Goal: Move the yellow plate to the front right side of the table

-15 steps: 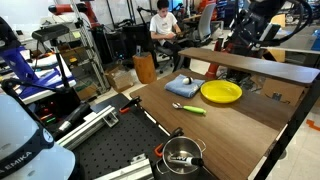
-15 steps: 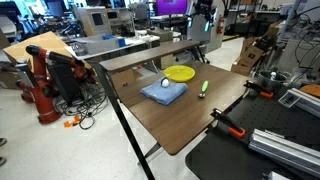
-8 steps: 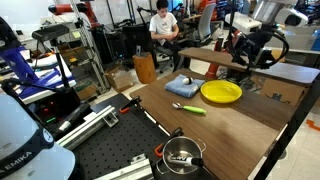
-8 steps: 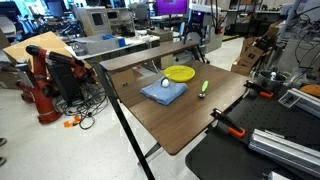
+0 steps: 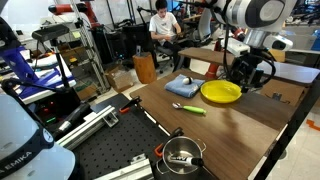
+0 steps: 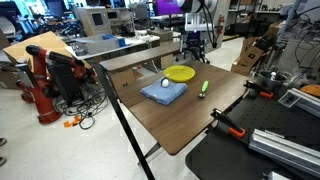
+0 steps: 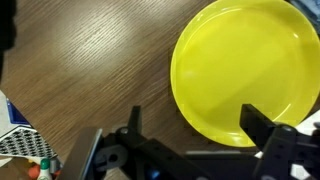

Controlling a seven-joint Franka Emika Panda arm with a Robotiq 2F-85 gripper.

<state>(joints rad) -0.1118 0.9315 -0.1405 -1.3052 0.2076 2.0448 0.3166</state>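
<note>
One finger is over the plate and the other is over bare table beside it, so my gripper should next go down, open, onto the yellow plate's rim (image 5: 240, 93) (image 7: 190, 117).
The yellow plate (image 5: 221, 92) lies flat on the dark wood table (image 5: 235, 122), beside a folded blue cloth (image 5: 181, 86). It also shows in the other exterior view (image 6: 180, 73) and fills the upper right of the wrist view (image 7: 245, 65). My gripper (image 5: 244, 76) hangs just above the plate's far edge, also seen in an exterior view (image 6: 193, 52). In the wrist view the gripper (image 7: 198, 125) is open and empty. One finger is over the plate's rim and the other over bare table (image 7: 90, 60).
A green-handled utensil (image 5: 190, 108) lies in front of the plate, also seen in an exterior view (image 6: 203, 88). A raised wooden shelf (image 5: 262, 68) runs behind the plate. A metal pot (image 5: 182, 153) sits on the black perforated board (image 5: 110, 150). A red clamp (image 6: 228, 125) grips the table edge.
The arm has swung in and come down from above the back shelf to just over the plate. The plate, cloth and utensil have not moved.
</note>
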